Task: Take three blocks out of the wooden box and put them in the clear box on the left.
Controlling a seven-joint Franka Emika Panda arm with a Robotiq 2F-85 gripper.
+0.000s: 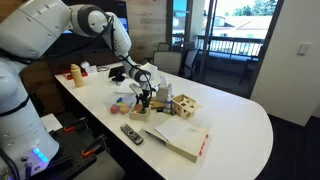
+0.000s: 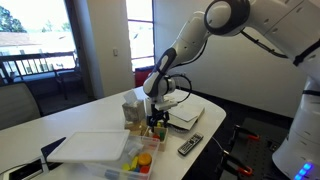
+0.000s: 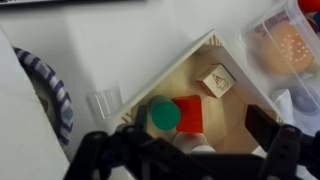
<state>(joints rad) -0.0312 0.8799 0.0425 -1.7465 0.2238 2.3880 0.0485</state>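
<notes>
The round green block (image 3: 165,116) already stands between my open fingers. I should move my gripper down into the wooden box and close on that block.
The wooden box (image 3: 215,50) lies under my gripper and also shows in both exterior views (image 1: 138,113) (image 2: 152,131). In it are a green round block (image 3: 165,116), a red block (image 3: 189,112) and a natural wood block with a printed face (image 3: 218,81). My gripper (image 3: 180,140) hangs open just above the wooden box, one finger on each side of the blocks, holding nothing. It shows in both exterior views (image 1: 143,99) (image 2: 157,119). A clear box (image 3: 290,45) with coloured pieces sits next to the wooden box and also shows in an exterior view (image 2: 138,163).
A remote control (image 1: 131,134) and an open book (image 1: 182,137) lie near the table's front edge. A wooden cube with cut-out holes (image 1: 186,105) stands beside the wooden box. A white flat tray (image 2: 90,148) and a plate with a striped rim (image 3: 50,85) lie close by.
</notes>
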